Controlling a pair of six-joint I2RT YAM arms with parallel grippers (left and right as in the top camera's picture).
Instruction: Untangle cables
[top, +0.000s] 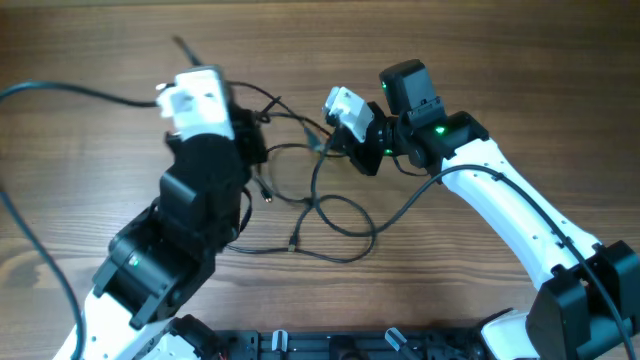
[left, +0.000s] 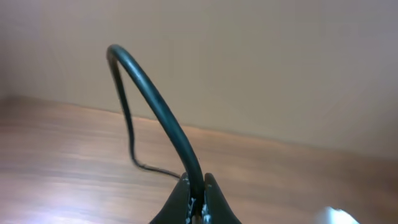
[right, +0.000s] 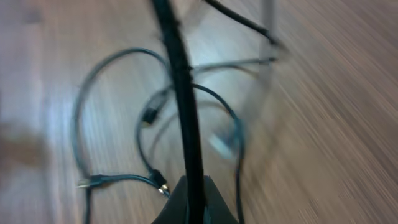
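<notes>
The right gripper pulls the cable to the right in the overhead view next, clear of the tangle (right: 149, 118), and lets it go, since bare wood lies that way.
The cables (top: 335, 215) are thin black cords lying in overlapping loops on the wood at the table's centre, with small metallic plug tips (top: 293, 243) showing. In the left wrist view my left gripper (left: 198, 188) is shut on one black cable (left: 155, 102), which arches up and left from the jaws, then drops to the table. My right gripper (right: 194, 190) is shut on another black cable (right: 180, 87) that runs straight up the frame above the tangle (right: 149, 118). Overhead, the right gripper (top: 330, 128) sits at the tangle's upper edge. The left arm's white head (top: 200, 100) hides its fingers.
A thicker black wire (top: 70, 92) trails from the left arm's head off the left edge. A black rail (top: 330, 345) runs along the table's front edge between the arm bases. Beyond the table's far edge is a beige wall (left: 280, 62).
</notes>
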